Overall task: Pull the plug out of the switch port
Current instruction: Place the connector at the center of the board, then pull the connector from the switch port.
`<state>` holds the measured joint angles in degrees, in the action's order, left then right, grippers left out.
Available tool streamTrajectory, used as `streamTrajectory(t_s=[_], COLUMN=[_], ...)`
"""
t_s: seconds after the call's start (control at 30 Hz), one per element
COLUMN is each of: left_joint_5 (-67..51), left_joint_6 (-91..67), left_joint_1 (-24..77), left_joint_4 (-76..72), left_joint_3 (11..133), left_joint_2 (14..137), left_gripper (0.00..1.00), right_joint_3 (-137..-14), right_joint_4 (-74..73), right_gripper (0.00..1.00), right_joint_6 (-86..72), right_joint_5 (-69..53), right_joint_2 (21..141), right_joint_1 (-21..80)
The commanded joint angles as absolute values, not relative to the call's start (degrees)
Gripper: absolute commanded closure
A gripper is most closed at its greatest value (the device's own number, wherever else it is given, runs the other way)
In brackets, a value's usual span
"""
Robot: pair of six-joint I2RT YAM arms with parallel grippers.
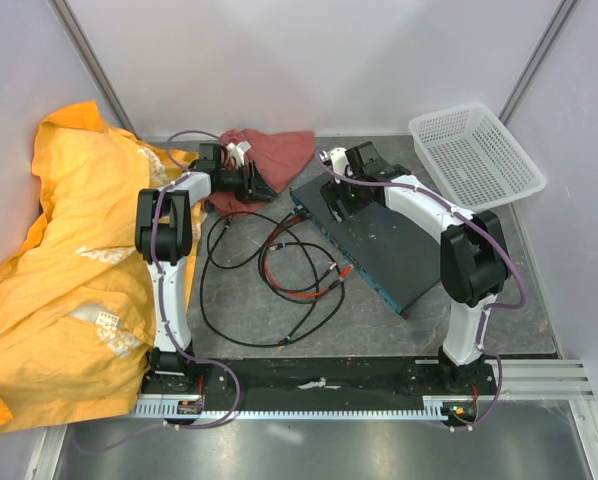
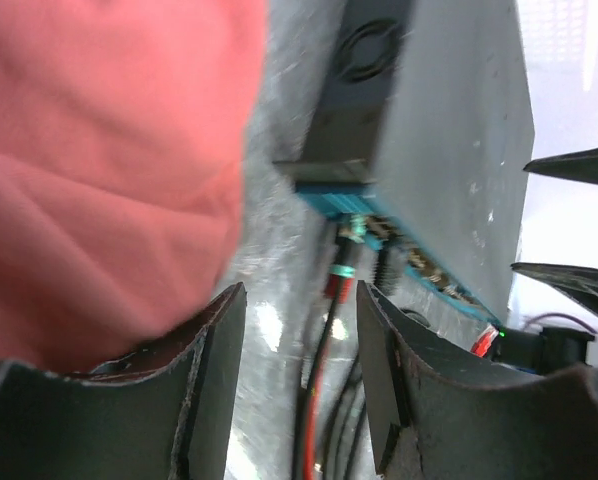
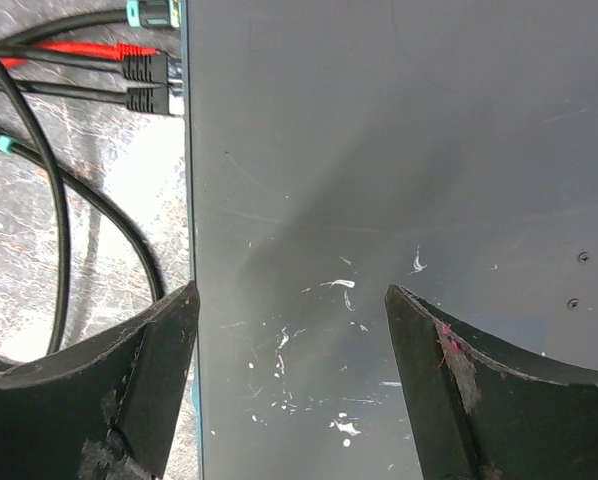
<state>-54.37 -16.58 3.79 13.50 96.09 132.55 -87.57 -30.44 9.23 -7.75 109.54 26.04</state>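
Observation:
My left gripper will next move down toward the right in the top view and close on the green-banded plug [image 1: 300,212] [image 2: 348,246], because its open fingers are still short of the plug.
The switch [image 1: 399,250] is a flat dark slab with a teal front edge, lying right of centre. Several plugs [image 3: 147,68] sit in its front ports, with black and red cables [image 1: 279,280] trailing over the table. My left gripper [image 1: 269,188] is open by the switch's far-left corner. In the left wrist view its fingers [image 2: 301,292] straddle a black-and-red cable without touching it. A green-banded plug [image 2: 349,250] meets the teal edge of the switch [image 2: 449,130]; I cannot tell if it is seated. My right gripper [image 3: 292,292] is open over the switch's top [image 3: 399,150].
A red cloth [image 1: 269,155] lies just behind the left gripper and fills the left of the left wrist view. A big yellow cloth [image 1: 69,260] covers the table's left side. A white mesh basket [image 1: 476,152] stands at the back right.

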Motion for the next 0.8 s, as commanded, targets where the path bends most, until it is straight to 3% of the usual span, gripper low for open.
streamTrajectory(t_s=[0.0,0.3,0.63,0.77], left_joint_5=[-62.2,-62.6,-61.6,-62.8], left_joint_6=[-18.9,-15.7,-7.0,-5.4], left_joint_1=[5.1,7.4,9.1,9.1], left_joint_4=[8.9,10.9,25.1,27.1], left_joint_3=[100.7,105.2,112.1,108.0], left_joint_2=[134.9,141.6,145.7,143.8], left_gripper=[0.45,0.47,0.51,0.52], right_joint_3=[-90.1,-92.5,-93.5,-94.4], right_joint_4=[-30.8,-33.0,-33.8,-33.9], right_gripper=[0.16,0.15,0.14,0.13], right_joint_6=[9.5,10.8,11.8,12.0], right_joint_5=[-7.3,-5.7,-4.5,-4.3], right_joint_2=[111.0,113.8,114.9,115.4], right_joint_1=[26.3,26.2,26.2,26.2])
